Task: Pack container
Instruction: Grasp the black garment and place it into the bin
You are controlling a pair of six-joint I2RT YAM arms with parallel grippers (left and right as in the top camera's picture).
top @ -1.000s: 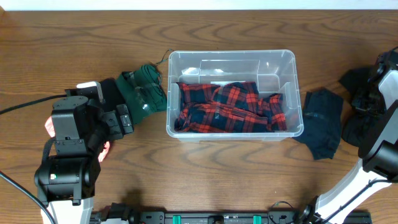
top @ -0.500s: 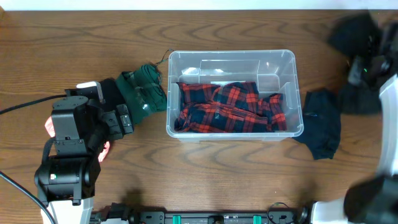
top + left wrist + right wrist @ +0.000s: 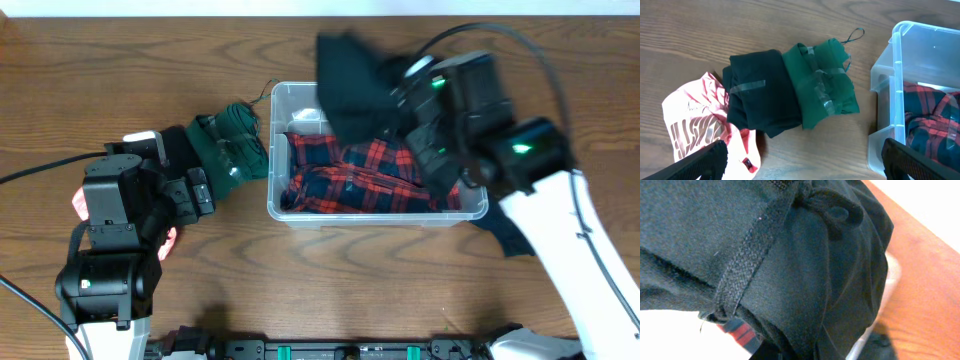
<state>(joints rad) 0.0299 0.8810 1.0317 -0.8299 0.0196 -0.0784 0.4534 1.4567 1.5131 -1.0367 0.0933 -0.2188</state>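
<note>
My right gripper next lowers toward the red plaid garment [image 3: 350,180] in the container and releases the black garment there, as it still hangs above the bin.
The clear plastic container [image 3: 275,150] stands mid-table with a red plaid garment [image 3: 350,180] lying in it. My right gripper [image 3: 415,105] hangs over the container's back half, shut on a black garment [image 3: 355,90] that drapes above the bin. In the right wrist view this black garment [image 3: 790,255] fills the frame and hides the fingers. My left gripper [image 3: 805,160] is open and empty above the table, left of the container [image 3: 897,75]; it also shows in the overhead view [image 3: 200,190].
A folded green garment [image 3: 822,82] lies against the container's left side, with a folded black garment [image 3: 760,95] and a pink printed garment [image 3: 700,125] to its left. Another dark garment [image 3: 515,235] lies on the table right of the container.
My right arm swung from the far right edge to over the container, carrying the black garment with it. The left arm has not moved.
</note>
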